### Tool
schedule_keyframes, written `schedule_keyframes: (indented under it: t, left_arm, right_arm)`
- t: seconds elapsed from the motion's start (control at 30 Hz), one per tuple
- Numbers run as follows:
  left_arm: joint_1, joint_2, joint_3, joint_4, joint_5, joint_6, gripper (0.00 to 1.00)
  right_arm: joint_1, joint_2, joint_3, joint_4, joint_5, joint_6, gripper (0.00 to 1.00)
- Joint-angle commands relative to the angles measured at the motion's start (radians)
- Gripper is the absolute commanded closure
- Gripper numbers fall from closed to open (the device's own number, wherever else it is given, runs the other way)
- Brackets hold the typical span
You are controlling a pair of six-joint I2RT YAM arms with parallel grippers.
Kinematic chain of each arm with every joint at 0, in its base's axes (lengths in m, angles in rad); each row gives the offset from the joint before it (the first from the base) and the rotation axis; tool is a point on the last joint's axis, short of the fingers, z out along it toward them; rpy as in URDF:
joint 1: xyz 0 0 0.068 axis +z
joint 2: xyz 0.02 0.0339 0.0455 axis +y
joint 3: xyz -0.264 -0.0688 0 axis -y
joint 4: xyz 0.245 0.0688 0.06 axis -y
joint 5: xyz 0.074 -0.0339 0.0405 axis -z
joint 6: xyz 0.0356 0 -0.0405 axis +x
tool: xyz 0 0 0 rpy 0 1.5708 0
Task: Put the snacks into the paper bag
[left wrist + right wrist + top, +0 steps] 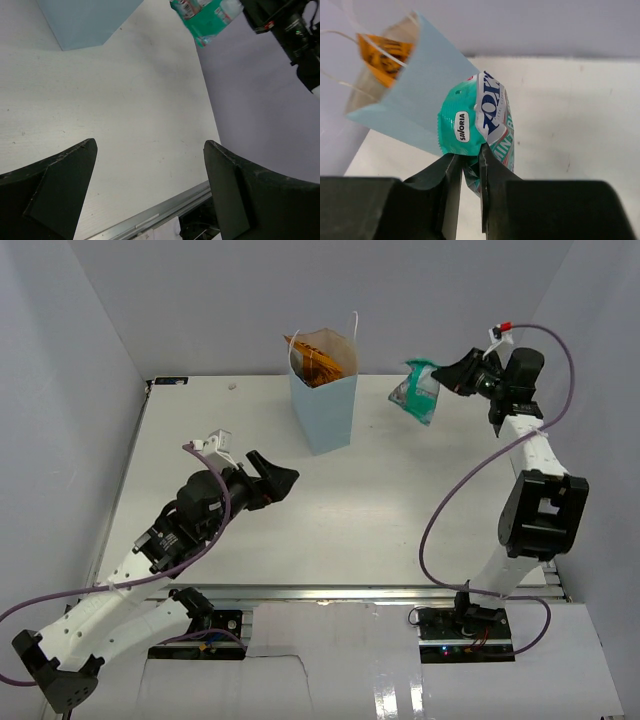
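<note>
The pouch [417,392] goes left in the top view with my right gripper next, over the paper bag's opening [335,347], for release, because the orange chip bag leaves room.
The pale blue paper bag [324,405] stands upright at the back middle of the table, with the orange chip bag [318,358] sticking out of its top. My right gripper [452,376] is shut on the teal pouch [417,392] and holds it in the air to the right of the bag, about level with its top. In the right wrist view the pouch [480,125] hangs from my pinched fingers [492,172] with the bag [415,100] behind it. My left gripper [281,477] is open and empty over the table's left middle. The other snacks are out of view.
The white table [380,510] is walled by grey panels on both sides and at the back. The metal front rail [155,215] shows between my left fingers. The right arm [535,500] rises along the right edge.
</note>
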Motion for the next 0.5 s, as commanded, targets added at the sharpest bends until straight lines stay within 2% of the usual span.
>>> schedule_keyframes:
  t: [0.0, 0.17, 0.23, 0.3, 0.47]
  left_arm:
    - [0.001, -0.028, 0.0, 0.035, -0.019, 0.07, 0.02]
    - [0.001, -0.04, 0.0, 0.05, -0.008, 0.119, 0.02]
    - [0.003, -0.048, -0.01, 0.064, -0.001, 0.134, 0.02]
    - [0.001, -0.06, -0.019, 0.07, 0.009, 0.142, 0.02]
    - [0.001, -0.094, -0.037, 0.07, 0.021, 0.144, 0.02]
  right_arm:
    - [0.019, -0.164, 0.082, -0.011, 0.079, -0.102, 0.92]
    - [0.108, -0.2, 0.327, -0.124, 0.145, -0.146, 0.92]
    - [0.151, -0.168, 0.48, -0.167, 0.18, -0.176, 0.92]
    - [0.245, -0.124, 0.614, -0.215, 0.239, -0.223, 0.92]
    - [0.424, -0.006, 0.766, -0.215, 0.383, -0.353, 0.92]
